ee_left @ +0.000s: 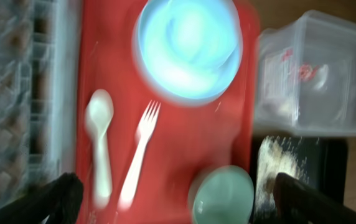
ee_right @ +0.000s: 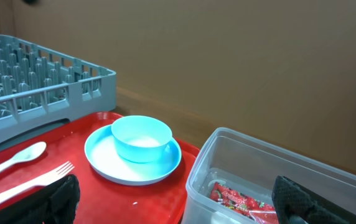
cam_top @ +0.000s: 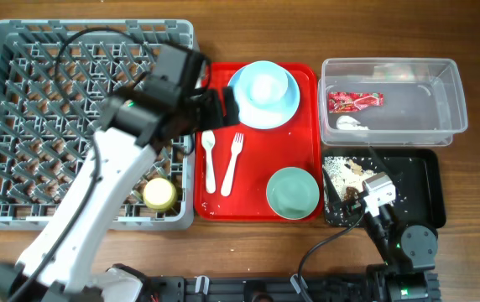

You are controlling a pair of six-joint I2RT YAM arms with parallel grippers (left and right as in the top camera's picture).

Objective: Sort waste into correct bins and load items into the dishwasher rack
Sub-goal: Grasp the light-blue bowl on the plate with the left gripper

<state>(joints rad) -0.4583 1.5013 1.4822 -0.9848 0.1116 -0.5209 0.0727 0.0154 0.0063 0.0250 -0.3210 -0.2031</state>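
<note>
My left gripper moves down and outward onto the blue bowl's rack-side rim (cam_top: 251, 88) (ee_left: 167, 38) next, since it lies below the gripper and to its right in the overhead view.
The grey dishwasher rack (cam_top: 22, 126) holds a yellow cup (cam_top: 159, 194). On the red serving tray (cam_top: 257, 159) a blue bowl (cam_top: 263, 85) sits on a blue plate (cam_top: 286, 107), beside a white spoon (cam_top: 209, 159), a fork (cam_top: 232, 164) and a mint bowl (cam_top: 293, 191). The clear tub (cam_top: 408, 126) contains a red wrapper (cam_top: 355, 101) and a napkin (cam_top: 349, 122). Food scraps (cam_top: 345, 172) lie in the black tray (cam_top: 420, 180). My left gripper (cam_top: 223, 107) hovers open over the red tray's far left, empty. My right gripper (ee_right: 181, 205) is open and empty, raised over the black tray near the tub (ee_right: 259, 162).
My left arm crosses the rack's right side diagonally from the front edge. The right arm's base stands at the front right, in front of the black tray. The left wrist view is blurred. Bare wooden table shows along the front and right edges.
</note>
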